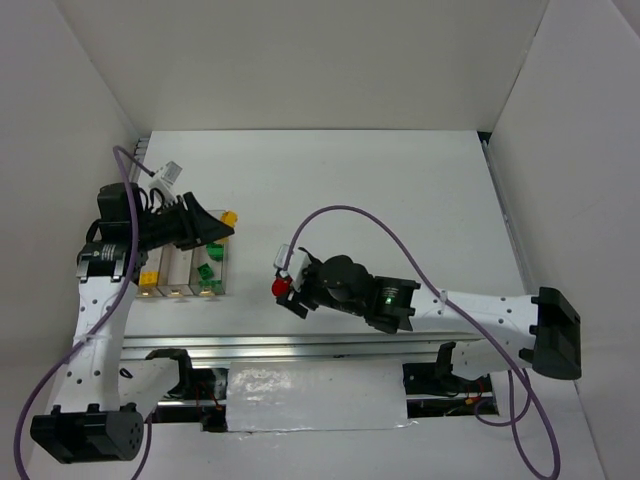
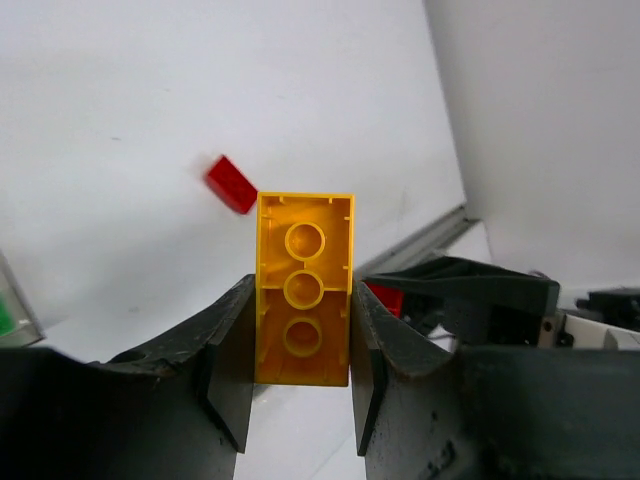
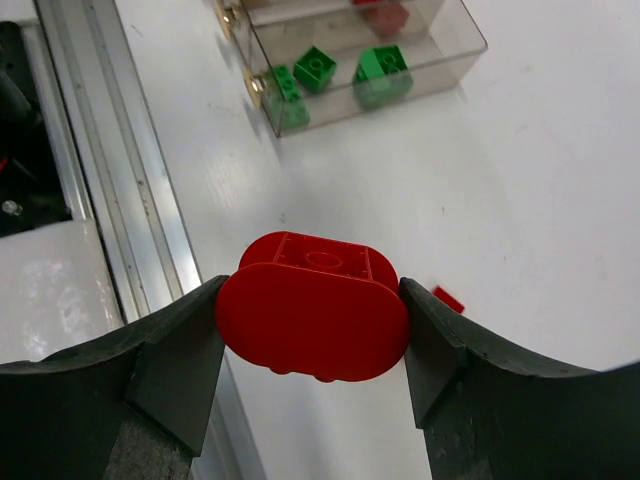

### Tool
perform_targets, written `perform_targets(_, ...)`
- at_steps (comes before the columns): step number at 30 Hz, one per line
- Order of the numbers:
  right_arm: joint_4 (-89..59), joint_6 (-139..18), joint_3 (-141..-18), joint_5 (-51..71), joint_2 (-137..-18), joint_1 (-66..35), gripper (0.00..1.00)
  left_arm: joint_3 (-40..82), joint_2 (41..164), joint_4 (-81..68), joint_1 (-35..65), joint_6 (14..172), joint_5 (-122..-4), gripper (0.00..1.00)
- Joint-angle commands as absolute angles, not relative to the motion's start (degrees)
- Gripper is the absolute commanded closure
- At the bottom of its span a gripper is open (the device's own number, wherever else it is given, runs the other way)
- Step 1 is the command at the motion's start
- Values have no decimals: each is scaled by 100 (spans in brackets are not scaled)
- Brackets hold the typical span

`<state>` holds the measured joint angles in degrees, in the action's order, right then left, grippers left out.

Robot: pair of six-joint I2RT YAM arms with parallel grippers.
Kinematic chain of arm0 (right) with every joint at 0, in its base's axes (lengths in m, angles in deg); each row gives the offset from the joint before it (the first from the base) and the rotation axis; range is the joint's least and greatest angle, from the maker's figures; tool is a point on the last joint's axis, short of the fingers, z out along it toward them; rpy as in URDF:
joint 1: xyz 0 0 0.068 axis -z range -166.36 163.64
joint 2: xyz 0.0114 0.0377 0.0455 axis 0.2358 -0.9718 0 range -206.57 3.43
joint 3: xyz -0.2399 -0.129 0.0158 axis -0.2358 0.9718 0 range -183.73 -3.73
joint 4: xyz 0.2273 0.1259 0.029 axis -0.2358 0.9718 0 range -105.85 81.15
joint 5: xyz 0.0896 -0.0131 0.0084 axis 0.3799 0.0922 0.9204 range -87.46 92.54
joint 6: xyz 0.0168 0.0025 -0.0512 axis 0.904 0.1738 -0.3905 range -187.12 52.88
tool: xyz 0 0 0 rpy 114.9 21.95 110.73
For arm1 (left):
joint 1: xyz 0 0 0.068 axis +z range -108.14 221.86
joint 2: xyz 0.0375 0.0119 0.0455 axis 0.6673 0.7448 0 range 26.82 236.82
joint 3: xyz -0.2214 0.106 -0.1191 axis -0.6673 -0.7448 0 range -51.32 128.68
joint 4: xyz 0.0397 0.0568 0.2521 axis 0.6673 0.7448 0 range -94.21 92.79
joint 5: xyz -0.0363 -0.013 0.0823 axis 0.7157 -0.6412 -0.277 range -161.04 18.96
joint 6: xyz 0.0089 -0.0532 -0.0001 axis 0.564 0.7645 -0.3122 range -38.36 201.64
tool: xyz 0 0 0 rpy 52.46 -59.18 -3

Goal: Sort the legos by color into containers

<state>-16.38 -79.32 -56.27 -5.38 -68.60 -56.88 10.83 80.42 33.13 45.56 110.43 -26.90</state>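
Note:
I should move my left gripper down and to the left in the top view, over the bin of matching yellow pieces, which is below it on that side.
My left gripper (image 1: 218,226) (image 2: 302,335) is shut on a yellow lego brick (image 2: 303,240) (image 1: 229,216), gripped by its long sides with the hollow underside facing the camera, just past the far end of the containers (image 1: 180,272). The three clear bins stand in a row: yellow pieces in the left one, green legos (image 3: 317,68) in the right one, a red piece (image 3: 388,14) in the middle. My right gripper (image 1: 284,287) (image 3: 312,300) is shut on a rounded red lego (image 3: 312,325) above the table right of the bins. A small red brick (image 2: 232,184) (image 3: 448,298) lies loose on the table.
An aluminium rail (image 1: 300,346) (image 3: 100,200) runs along the table's near edge. White walls enclose the back and both sides. The small white object (image 1: 170,172) near the far left corner is the left arm's wrist camera.

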Motion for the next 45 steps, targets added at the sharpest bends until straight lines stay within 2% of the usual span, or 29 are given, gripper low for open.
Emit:
perform_targets(1,-2217,-7626,-5252,-511,-6277,-5483,100,1459,8095,3155,4687,10748,-3451,100)
perform_targets(2,-2322,-7495,-5051,-537,-6127,-5387,100,1617,8174,3469,4695,10582,-5014,100)
perform_targets(7,-2674,-7231,-4453,-353,-5670,-5193,100,1005,8613,3324,4730,10502,-8732,100)
perform_targets(12,-2683,-7178,-4443,-282,-5485,-5166,100,354,9018,1676,5028,9975,-8827,100)
perform_targets(15,-2806,-7116,-4285,-195,-5379,-5140,100,55,9352,787,5485,9597,-8223,100)
perform_targets(21,-2938,-7019,-4144,95,-5247,-5122,100,98,10335,396,5776,9140,-8448,97)
perform_targets(23,-2965,-7011,-4126,131,-5186,-5105,100,19,10625,335,5846,9157,-8458,84)
perform_targets(27,-2991,-7011,-4065,140,-5063,-5105,100,-121,10890,273,6101,9385,-8371,68)
perform_targets(28,-3000,-7011,-4056,148,-5045,-5105,100,-122,10899,256,6189,9385,-8300,68)
perform_targets(31,-3009,-7011,-4065,175,-5036,-5096,100,-131,10847,264,6189,9508,-8378,53)
perform_targets(32,-2991,-7002,-4073,192,-5079,-5096,100,-148,10821,256,6198,9595,-8492,45)
perform_targets(33,-2982,-7002,-4100,210,-5106,-5096,100,-200,10768,229,6198,9675,-8588,17)
perform_targets(34,-2956,-7002,-4117,227,-5167,-5105,100,-210,10759,229,6198,9675,-8607,1)
perform_targets(41,-2991,-6940,-4170,201,-5378,-5096,100,-175,10592,264,6207,9877,-8317,0)
perform_targets(45,-3009,-6887,-4232,228,-5510,-5035,100,264,10180,720,6207,10420,-7879,0)
